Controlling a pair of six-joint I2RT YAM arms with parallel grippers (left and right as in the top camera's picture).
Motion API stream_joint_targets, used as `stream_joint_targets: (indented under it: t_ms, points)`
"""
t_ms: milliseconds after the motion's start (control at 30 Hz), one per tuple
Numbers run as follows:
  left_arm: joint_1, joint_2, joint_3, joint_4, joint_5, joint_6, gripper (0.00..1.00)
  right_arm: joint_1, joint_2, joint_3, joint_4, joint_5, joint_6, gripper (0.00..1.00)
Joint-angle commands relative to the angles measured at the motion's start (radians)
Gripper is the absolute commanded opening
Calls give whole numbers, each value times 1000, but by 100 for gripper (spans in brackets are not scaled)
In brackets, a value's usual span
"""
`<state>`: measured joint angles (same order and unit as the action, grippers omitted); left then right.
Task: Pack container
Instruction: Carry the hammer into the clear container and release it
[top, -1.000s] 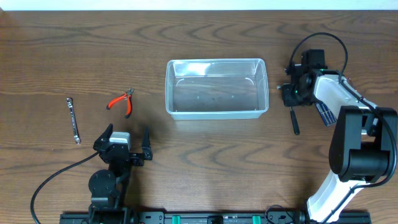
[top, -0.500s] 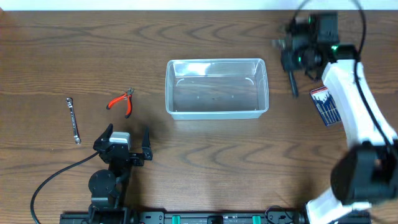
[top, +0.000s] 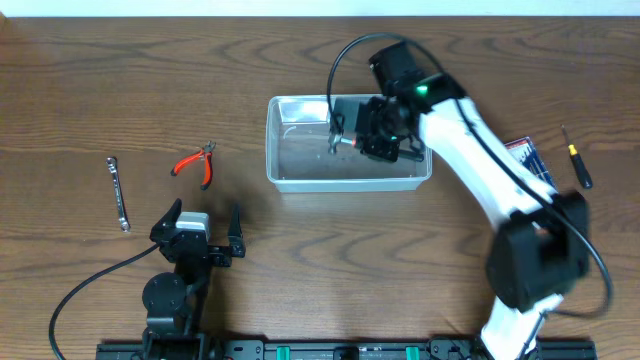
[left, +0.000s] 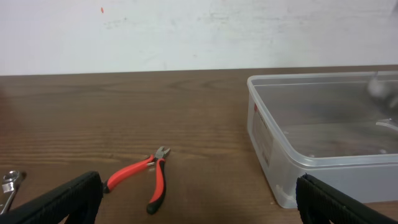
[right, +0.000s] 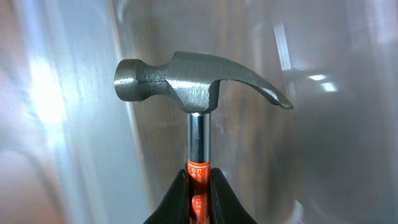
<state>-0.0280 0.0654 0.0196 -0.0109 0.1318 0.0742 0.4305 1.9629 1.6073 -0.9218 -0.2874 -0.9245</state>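
Observation:
The hammer's head is already inside the container's sides, so my right gripper will next lower the hammer and let go of it on the container's bottom by the container's near side (top: 352, 168) (right: 154, 140), which is below.
The container (top: 270, 150) is a clear rectangular bin at the middle of the table, and it also shows at the right of the left wrist view (left: 273, 149). My right gripper (top: 368, 140) hangs over its right half, shut on a small hammer (top: 340, 138). In the right wrist view the fingers (right: 199, 183) pinch the hammer's red-labelled shaft, and the steel head (right: 186, 87) is close above the bin floor. My left gripper (top: 200, 222) rests open and empty near the front left (left: 199, 208).
Red-handled pliers (top: 197, 163) (left: 146, 180) and a silver wrench (top: 119, 193) (left: 7, 183) lie left of the bin. A black screwdriver (top: 577, 157) and a blue card (top: 530, 160) lie to its right.
My right arm swung left from the table's right side to over the container, now holding a hammer. The screwdriver now lies in view. The left arm has not moved.

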Motion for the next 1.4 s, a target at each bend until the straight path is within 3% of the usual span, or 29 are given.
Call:
stream_joint_targets:
  t_ms: [0, 400, 567, 633, 833, 1000, 1100, 1133, 1200, 1233, 1367]
  points:
    - [5, -1, -15, -3, 14, -13, 98, 3, 79, -2, 30, -61, -87, 1]
    - [5, -1, -15, -4, 14, -13, 98, 4, 193, -2, 49, -91, -82, 1]
    - [5, -1, -15, -3, 14, -13, 98, 4, 193, -2, 44, -91, -55, 27]
    - [5, -1, -15, -4, 14, -13, 98, 4, 193, -2, 44, -91, -44, 44]
    - [5, -1, -15, -4, 14, -13, 98, 4, 187, 8, 45, -91, -19, 57]
    - [5, -1, -15, -4, 14, -13, 98, -8, 95, 192, -49, -26, 138, 61]
    - [5, -1, -15, -4, 14, -13, 98, -47, 21, 340, -89, 108, 312, 66]
    - [5, -1, -15, -4, 14, -13, 98, -72, -7, 386, -91, 191, 413, 70]
    - [5, -1, -15, -4, 14, -13, 98, -146, -57, 460, -118, 347, 644, 94]
    - [5, -1, -15, -3, 14, -13, 98, -195, -79, 489, -154, 387, 727, 99]
    - [5, -1, -15, -4, 14, -13, 98, -409, -133, 523, -322, 385, 805, 99]
